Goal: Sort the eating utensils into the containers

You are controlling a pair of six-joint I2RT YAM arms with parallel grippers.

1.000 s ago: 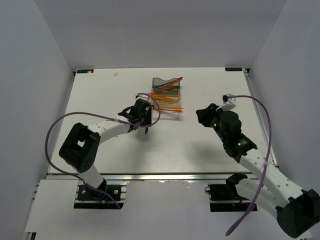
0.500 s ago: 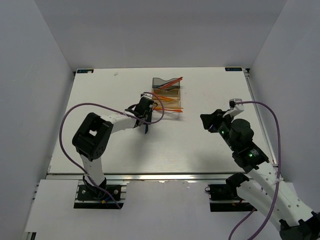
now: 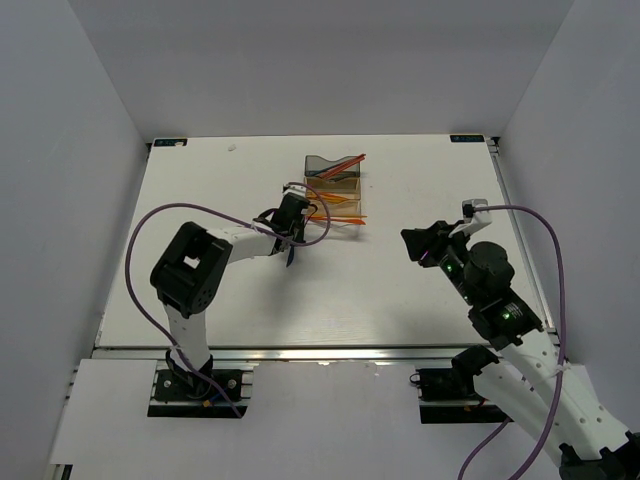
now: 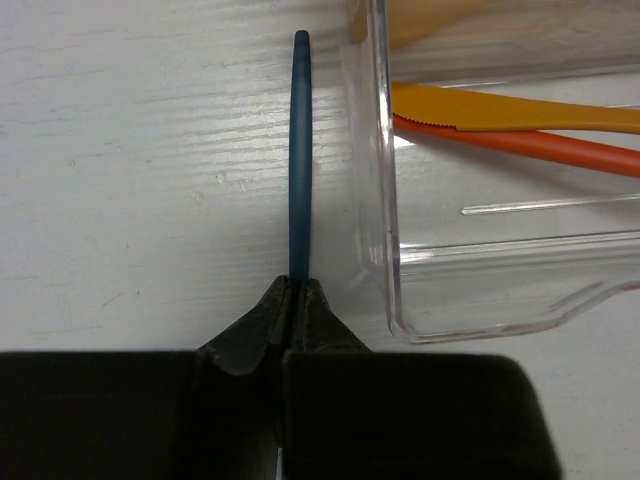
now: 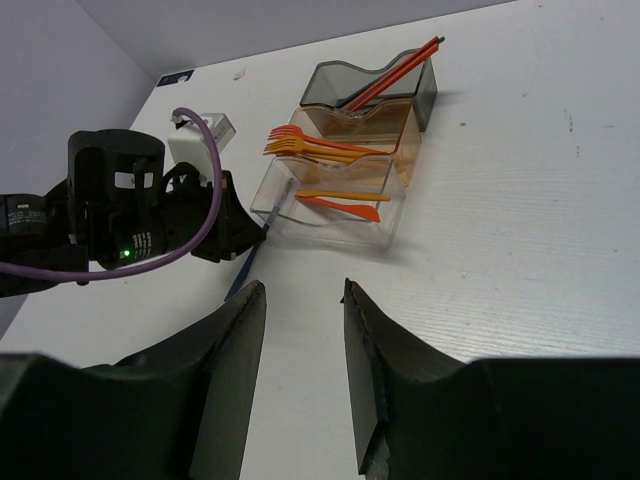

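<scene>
My left gripper should next lift the thin dark blue utensil and pull it back, because the tabletop back there is bare and clear of the bins.
My left gripper is shut on a thin dark blue utensil that lies on the table right beside the clear bin of the containers. From above, that gripper sits just left of the row of bins: smoky grey, amber, clear. Orange sticks lean in the grey bin, orange forks lie in the amber one, and orange knives in the clear one. My right gripper hangs open and empty, well right of the bins.
The white table is enclosed by grey walls on three sides. A purple cable loops over the left arm, and another trails from the right arm.
The left gripper has shut on the dark blue utensil beside the clear bin. The right arm has drawn back toward the near right.
</scene>
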